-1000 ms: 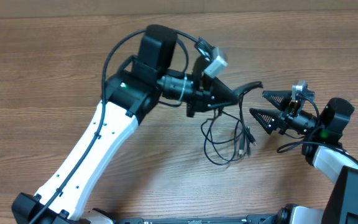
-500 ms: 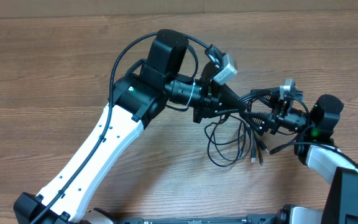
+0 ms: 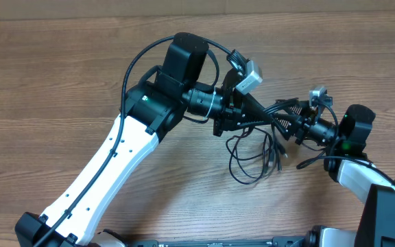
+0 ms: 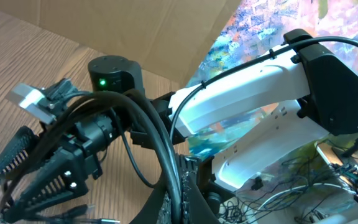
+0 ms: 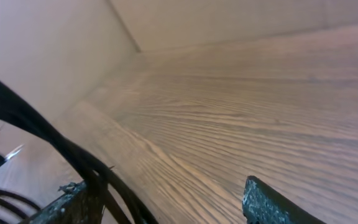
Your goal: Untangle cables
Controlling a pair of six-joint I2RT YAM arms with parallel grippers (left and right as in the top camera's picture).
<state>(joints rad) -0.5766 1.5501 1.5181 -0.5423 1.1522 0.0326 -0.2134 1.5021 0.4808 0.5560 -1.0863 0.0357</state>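
I will next lift my left gripper away from my right gripper's open fingers, then lower it to the bare table, because the looped cables hang above the table.
The cables (image 3: pixel 263 152) are thin black cords hanging in loops above the wooden table, plug ends dangling low. My left gripper (image 3: pixel 265 113) is shut on a bunch of the strands; in the left wrist view its jaws (image 4: pixel 179 202) pinch the cords (image 4: pixel 157 146), which arch up and away. My right gripper (image 3: pixel 286 122) faces it from the right, fingers straddling the same strands just beyond the left fingertips. The right wrist view shows these jaws (image 5: pixel 160 186) well apart. The cords (image 5: pixel 48 134) cross against the left finger (image 5: pixel 67 202), with bare wood between the fingers.
The left arm's white link (image 3: pixel 94 175) slants across the table's lower left. The right arm's base (image 3: pixel 365 185) fills the lower right corner. A cardboard wall (image 5: pixel 36 56) borders the table on the far side.
The left gripper carried the cables slightly right, then held still. The right gripper moved left onto the strands, and its jaws have narrowed around them.
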